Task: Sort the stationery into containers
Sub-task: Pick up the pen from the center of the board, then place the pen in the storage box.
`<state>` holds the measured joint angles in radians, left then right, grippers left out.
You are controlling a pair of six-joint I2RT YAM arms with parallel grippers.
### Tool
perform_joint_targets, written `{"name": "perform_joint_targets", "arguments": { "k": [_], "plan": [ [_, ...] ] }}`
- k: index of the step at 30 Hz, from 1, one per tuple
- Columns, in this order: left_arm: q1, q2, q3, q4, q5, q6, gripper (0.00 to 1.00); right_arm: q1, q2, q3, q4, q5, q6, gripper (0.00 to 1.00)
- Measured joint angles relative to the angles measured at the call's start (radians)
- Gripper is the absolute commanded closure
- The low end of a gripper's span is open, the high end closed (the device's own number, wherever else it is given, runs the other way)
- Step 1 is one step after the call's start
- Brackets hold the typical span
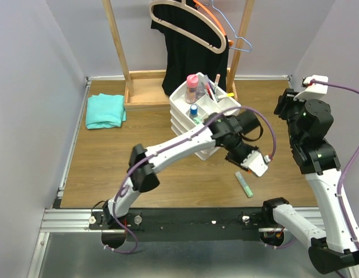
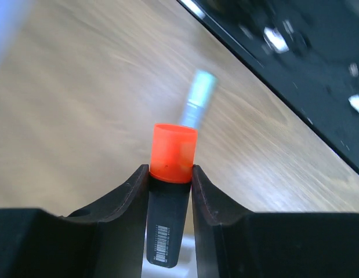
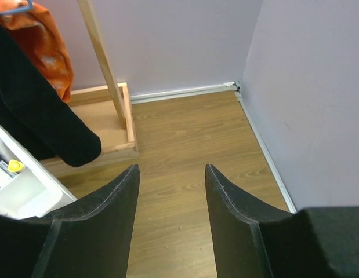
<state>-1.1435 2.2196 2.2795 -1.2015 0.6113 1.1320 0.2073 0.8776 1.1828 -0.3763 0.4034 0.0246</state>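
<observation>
My left gripper lifts up and outward next over the tray section holding slim pens, which lies outward. It then releases this highlighter there, where pens already stand.
My left gripper (image 2: 170, 168) is shut on a chunky highlighter (image 2: 174, 153) with an orange cap and a black body, held above the wooden table. In the top view this gripper (image 1: 256, 164) hangs just right of the white drawer organiser (image 1: 193, 128). A pale green highlighter (image 1: 245, 184) lies on the table below it, blurred in the left wrist view (image 2: 198, 103). The organiser's top tray holds a pink-capped bottle (image 1: 192, 87), a blue-capped tube (image 1: 193, 110) and slim pens (image 1: 214, 87). My right gripper (image 3: 171, 169) is open and empty, raised at the far right (image 1: 288, 104).
A wooden rack (image 1: 122, 52) with hangers and a black garment (image 1: 191, 55) stands behind the organiser. A teal folded cloth (image 1: 105, 110) lies at the back left. The right wall (image 3: 307, 98) is close to my right gripper. A corner of the organiser (image 3: 22, 197) shows at its left.
</observation>
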Motion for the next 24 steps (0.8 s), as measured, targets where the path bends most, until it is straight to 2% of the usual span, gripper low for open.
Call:
{"name": "perform_joint_targets", "arguments": {
  "k": [3,7,11,12,13,17,24],
  "plan": [
    [0.012,-0.118,0.031,0.063,0.031,-0.074,1.0,0.0,-0.009,-0.021,-0.006,0.0,-0.008,0.44],
    [0.052,-0.253,0.042,0.244,0.092,-0.271,1.0,0.0,-0.008,-0.033,-0.016,0.0,-0.034,0.44],
    [0.132,-0.328,-0.027,0.556,0.129,-0.576,1.0,0.0,-0.007,-0.033,-0.014,0.0,-0.043,0.44],
    [0.174,-0.351,-0.072,0.675,0.13,-0.682,1.0,0.0,-0.006,-0.033,-0.013,0.0,-0.043,0.44],
    [0.2,-0.358,-0.099,0.77,0.128,-0.787,1.0,0.0,-0.003,-0.034,-0.008,0.0,-0.043,0.44],
    [0.319,-0.343,-0.137,1.016,0.102,-1.036,1.0,0.0,0.013,-0.04,0.009,0.0,-0.043,0.44],
    [0.41,-0.328,-0.261,1.276,0.098,-1.324,1.0,-0.022,0.034,-0.04,0.013,0.0,-0.043,0.44]
  ]
}}
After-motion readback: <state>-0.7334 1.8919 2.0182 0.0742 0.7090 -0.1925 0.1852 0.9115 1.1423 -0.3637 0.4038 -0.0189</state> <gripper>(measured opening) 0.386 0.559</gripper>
